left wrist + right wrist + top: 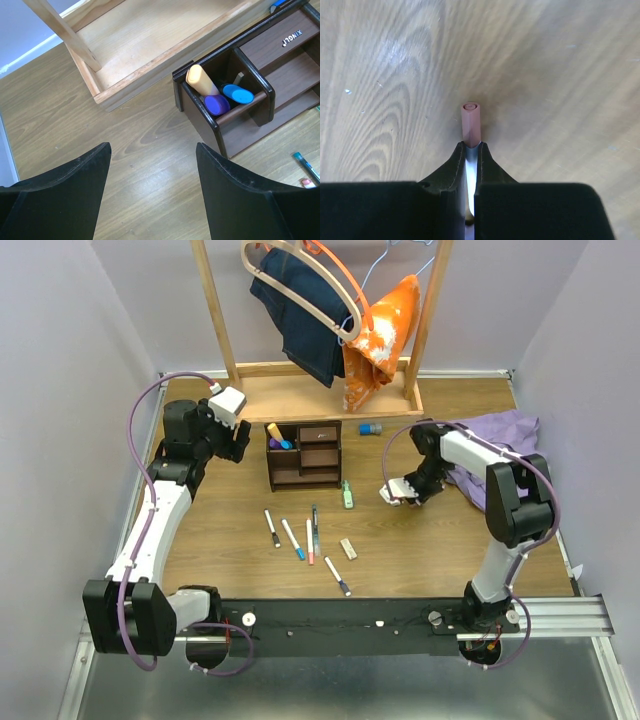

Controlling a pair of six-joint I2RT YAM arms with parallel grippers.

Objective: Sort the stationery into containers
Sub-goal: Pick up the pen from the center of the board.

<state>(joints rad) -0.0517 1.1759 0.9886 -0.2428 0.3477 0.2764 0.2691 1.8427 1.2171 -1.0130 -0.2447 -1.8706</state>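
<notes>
The right gripper lifts across next, lowers the pen inside the organizer's slot of upright items, outward of it and to its left in the top view, and releases.
My right gripper (471, 146) is shut on a thin white pen with a pink cap (471, 121), low over the wood; in the top view it (397, 494) is right of the green highlighter (347, 494). My left gripper (152, 146) is open and empty, just left of the dark brown organizer (197, 112), whose back-left slot holds orange (200, 80), purple (217, 104) and blue (237, 93) items. Several pens (292, 538), a beige eraser (348, 548) and a blue-capped item (371, 428) lie on the table around the organizer (320, 455).
A light-wood clothes rack (330, 390) with hanging jeans and an orange garment stands at the back. Purple cloth (505, 430) lies at the right, beside the right arm. Grey walls close in both sides.
</notes>
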